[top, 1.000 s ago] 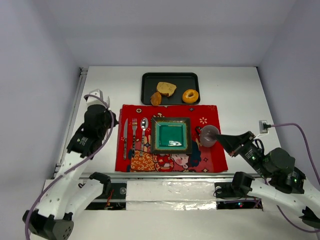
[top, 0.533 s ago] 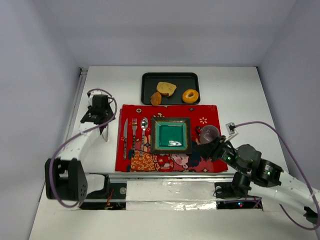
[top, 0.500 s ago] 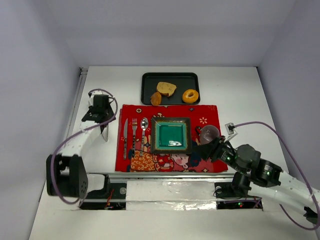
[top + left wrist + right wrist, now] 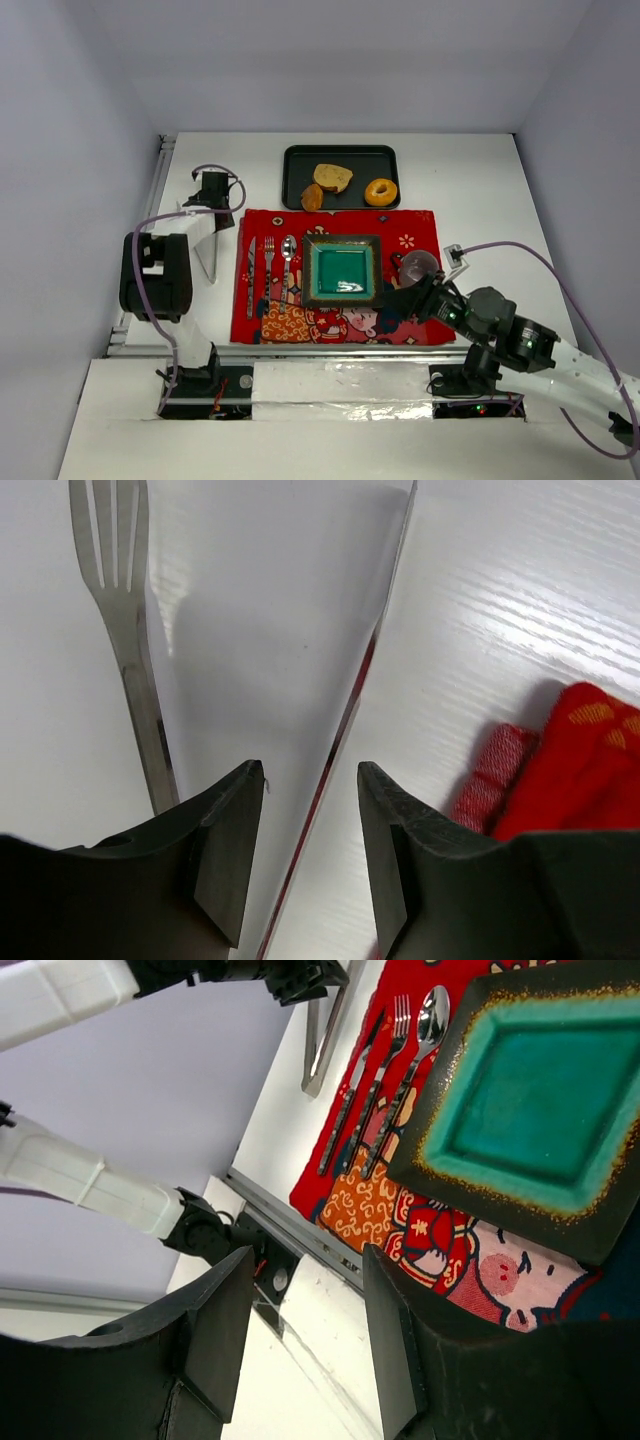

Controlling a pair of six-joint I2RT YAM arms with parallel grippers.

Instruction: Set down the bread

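The tong arm's edge [image 4: 325, 770] is already between the open fingers of my left gripper. My left gripper will move slightly toward the red mat and close its fingers around that edge.
The bread lies on a black tray [image 4: 296, 160] at the back: a tan toast slice [image 4: 333, 177], a dark-brown chunk [image 4: 312, 197] and a golden ring bun [image 4: 380, 191]. Both grippers are far from it. My left gripper [image 4: 212, 213] [image 4: 310, 770] hovers low over metal tongs [image 4: 208, 258] [image 4: 280, 630] left of the red mat. It is open, with a tong arm's edge between the jaws untouched. My right gripper [image 4: 403, 298] [image 4: 305, 1260] is open and empty above the mat's near right corner.
On the red mat [image 4: 340, 325] [image 4: 590, 750] [image 4: 380, 1210] sit a green square plate [image 4: 342, 272] [image 4: 530, 1100], a knife [image 4: 250, 265], a fork [image 4: 268, 262], a spoon [image 4: 287, 255] and a clear cup [image 4: 418, 267]. Grey walls enclose the white table.
The left arm has folded back, and its wrist now stands farther away, over the tongs' far end. The right gripper has moved left and nearer, over the mat's near right part.
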